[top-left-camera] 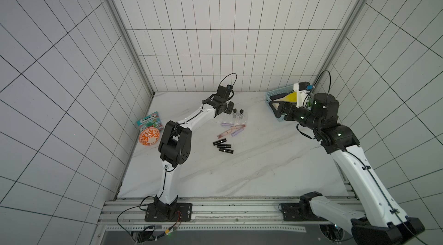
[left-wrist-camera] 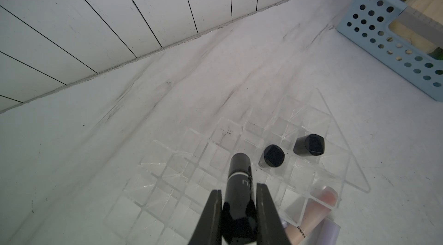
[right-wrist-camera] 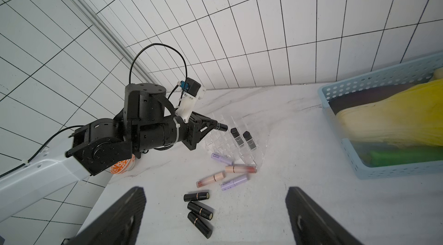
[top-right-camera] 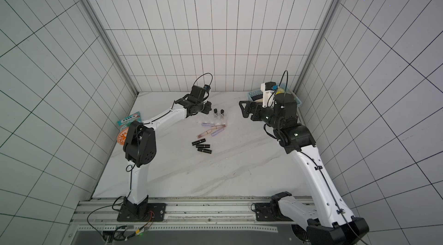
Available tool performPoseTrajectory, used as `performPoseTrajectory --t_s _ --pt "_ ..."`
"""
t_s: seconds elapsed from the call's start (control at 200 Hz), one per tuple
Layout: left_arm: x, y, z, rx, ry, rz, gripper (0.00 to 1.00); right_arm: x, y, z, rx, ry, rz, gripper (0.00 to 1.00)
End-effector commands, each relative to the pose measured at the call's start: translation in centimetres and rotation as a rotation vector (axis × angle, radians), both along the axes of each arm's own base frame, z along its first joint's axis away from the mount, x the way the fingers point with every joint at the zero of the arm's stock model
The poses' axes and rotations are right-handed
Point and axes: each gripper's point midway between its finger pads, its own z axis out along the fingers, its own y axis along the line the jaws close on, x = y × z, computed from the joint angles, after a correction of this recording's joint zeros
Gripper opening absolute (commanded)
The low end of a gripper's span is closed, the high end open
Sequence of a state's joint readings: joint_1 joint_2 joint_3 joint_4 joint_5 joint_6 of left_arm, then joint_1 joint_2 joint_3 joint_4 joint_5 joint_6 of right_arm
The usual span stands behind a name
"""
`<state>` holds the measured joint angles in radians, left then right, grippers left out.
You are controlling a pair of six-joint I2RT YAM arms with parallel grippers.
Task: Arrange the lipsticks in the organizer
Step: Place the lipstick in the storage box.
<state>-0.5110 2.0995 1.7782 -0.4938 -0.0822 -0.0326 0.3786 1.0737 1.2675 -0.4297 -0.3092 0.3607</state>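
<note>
The empty cell beside the standing lipsticks is below, under the end of the held lipstick, so my left gripper will lower that lipstick into the cell next and let it go.
The clear organizer (top-left-camera: 233, 119) (left-wrist-camera: 196, 160) stands near the back of the marble table. Two black lipsticks (left-wrist-camera: 273, 156) (left-wrist-camera: 309, 145) stand upright in its compartments. My left gripper (left-wrist-camera: 238, 189) is shut on a third black lipstick (left-wrist-camera: 238, 176), holding it tilted just over the organizer's cells; the right wrist view shows this too (right-wrist-camera: 221, 126). In front of the organizer lie three black lipsticks (top-left-camera: 224, 146), two lilac ones (top-left-camera: 226, 124) and two pink ones (top-left-camera: 237, 126). My right gripper (right-wrist-camera: 215, 191) hangs open and empty above the table by the basket.
A light blue perforated basket (top-left-camera: 269, 99) (right-wrist-camera: 345, 146) with yellow and green items sits at the back right. An orange patterned bowl (top-left-camera: 148, 137) and a snack packet (top-left-camera: 148, 120) lie at the left edge. The tiled wall runs close behind the organizer.
</note>
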Motion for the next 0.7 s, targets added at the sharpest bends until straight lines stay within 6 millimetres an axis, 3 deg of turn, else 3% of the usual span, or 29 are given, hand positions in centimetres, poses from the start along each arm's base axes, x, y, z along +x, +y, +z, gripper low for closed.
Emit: performPoseTrajectory --t_s 0.0,0.355,0.695 --pt "0.3 0.0 -1.5 0.032 0.013 0.003 0.00 0.2 -0.1 0.5 0.021 -0.015 0.003 0.95" --pt "0.6 0.5 -2.5 0.079 0.022 0.025 0.01 0.2 0.1 0.3 0.025 -0.011 0.011 0.95" --pt "0.1 -1.3 -0.2 0.085 -0.043 0.005 0.51 0.1 0.2 0.4 0.025 -0.005 0.021 0.95"
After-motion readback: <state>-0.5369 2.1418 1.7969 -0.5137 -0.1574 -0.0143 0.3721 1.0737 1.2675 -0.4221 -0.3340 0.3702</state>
